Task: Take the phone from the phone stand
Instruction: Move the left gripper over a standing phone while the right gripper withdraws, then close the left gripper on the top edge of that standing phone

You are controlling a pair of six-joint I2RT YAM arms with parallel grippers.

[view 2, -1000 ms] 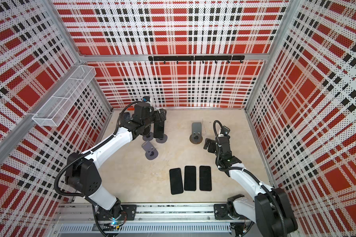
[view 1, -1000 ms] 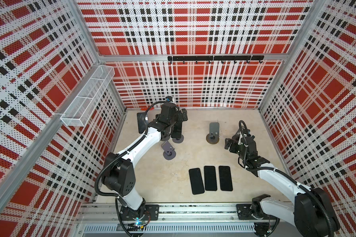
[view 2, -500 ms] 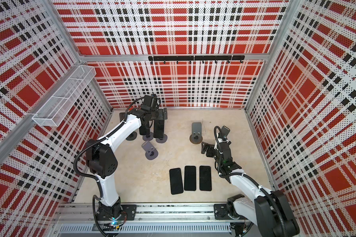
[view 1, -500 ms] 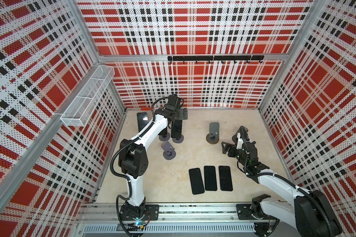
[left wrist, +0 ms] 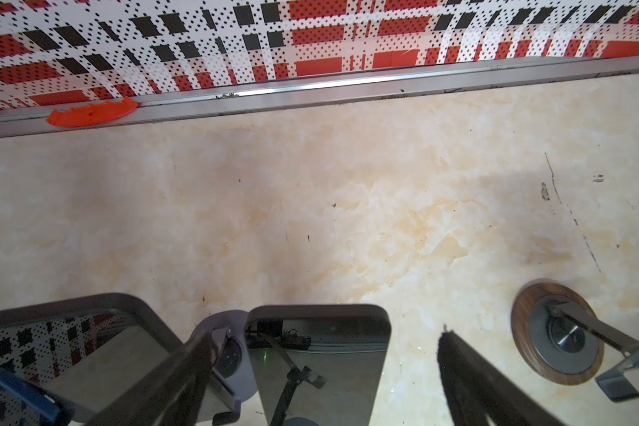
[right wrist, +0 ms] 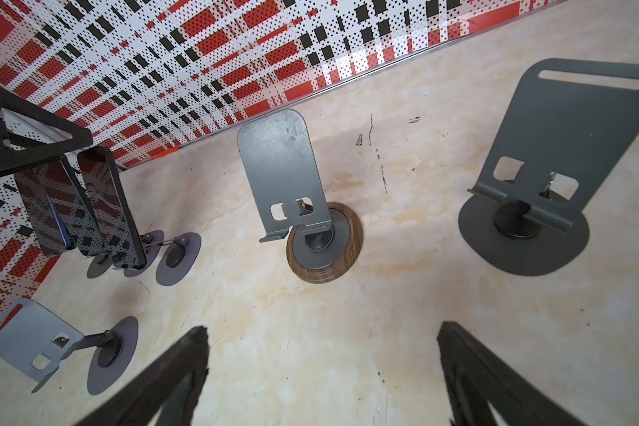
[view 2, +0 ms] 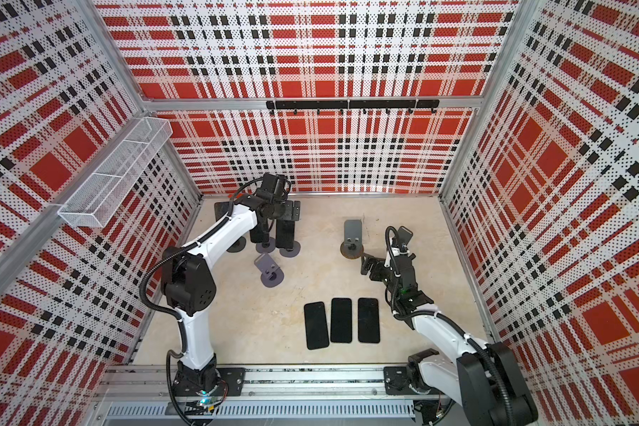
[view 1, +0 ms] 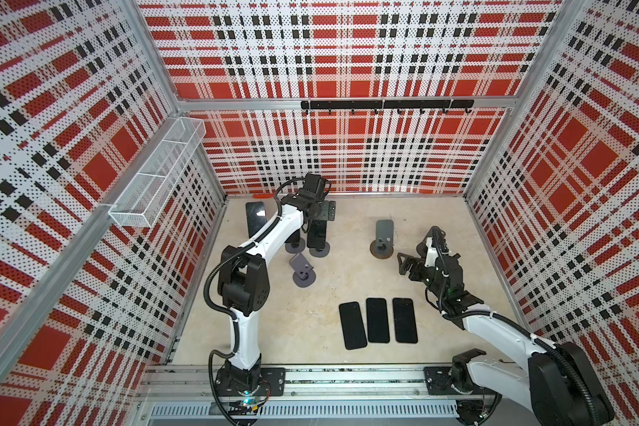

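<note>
The black phone's top end [view 1: 318,225] [left wrist: 318,317] is just below my left gripper, between my spread fingers, so my left gripper needs to go down around it next and close on the phone's side edges.
In both top views several dark phones lean on round-based stands at the back left. My left gripper [view 1: 316,221] [view 2: 287,215] hangs open over the right-hand phone [view 1: 317,236] [view 2: 285,236], which rests on its phone stand [view 1: 320,251]. The left wrist view has that phone's top edge [left wrist: 318,361] between the two spread fingers [left wrist: 185,369], with a gap on the right side. A second phone [left wrist: 71,350] stands beside it. My right gripper [view 1: 406,263] [right wrist: 321,330] is open and empty, low over bare floor near a wood-based stand [view 1: 383,239] [right wrist: 292,177].
Three phones [view 1: 377,320] lie flat side by side at the front centre. An empty grey stand [view 1: 303,273] [right wrist: 34,335] sits in front of the loaded ones. A large dark empty stand [right wrist: 539,177] is near my right gripper. An orange piece [left wrist: 89,112] lies against the back wall rail.
My left arm has stretched out toward the back wall and its gripper now sits over the right-hand phone. The right arm has shifted only slightly. Both grippers stayed open.
</note>
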